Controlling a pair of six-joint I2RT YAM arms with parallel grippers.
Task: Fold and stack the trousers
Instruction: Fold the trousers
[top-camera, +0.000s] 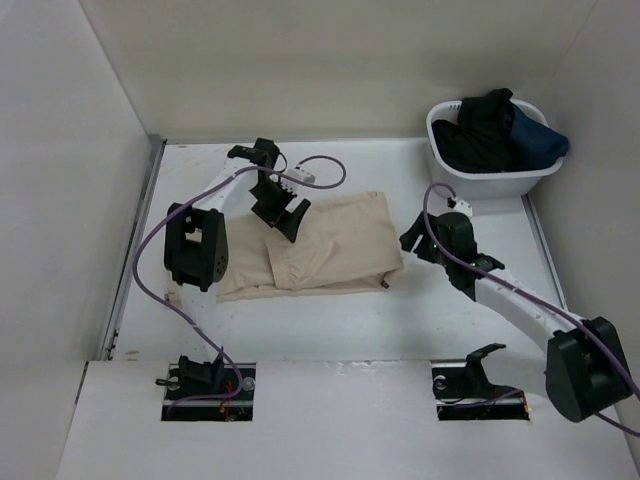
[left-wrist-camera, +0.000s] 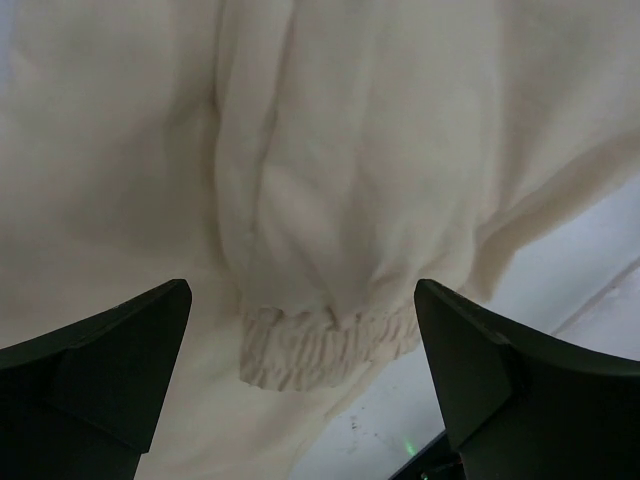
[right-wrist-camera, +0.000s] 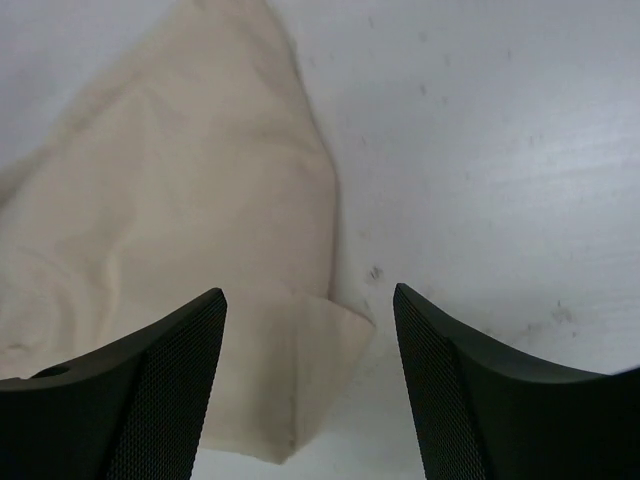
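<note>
The robot's right gripper will move down and to its left in the top view, where the trousers' raised fold (top-camera: 399, 256) (right-wrist-camera: 322, 298) lies below it, with its open fingers on both sides of the fold's edge.
The beige trousers (top-camera: 330, 245) lie folded and flat in the middle of the table, with a small dark tag at their near right corner. My left gripper (top-camera: 281, 214) is open above their left part. In the left wrist view a gathered elastic cuff (left-wrist-camera: 320, 345) lies between my open fingers (left-wrist-camera: 110, 375). My right gripper (top-camera: 413, 240) is open just right of the trousers' right edge. In the right wrist view a folded corner of the trousers (right-wrist-camera: 300, 390) lies between the open fingers (right-wrist-camera: 480, 390). Neither gripper holds anything.
A white basket (top-camera: 495, 180) at the far right corner holds a black garment (top-camera: 485, 125) and a dark navy one (top-camera: 540, 140). White walls close in the table at the back and both sides. Purple cables run along both arms.
</note>
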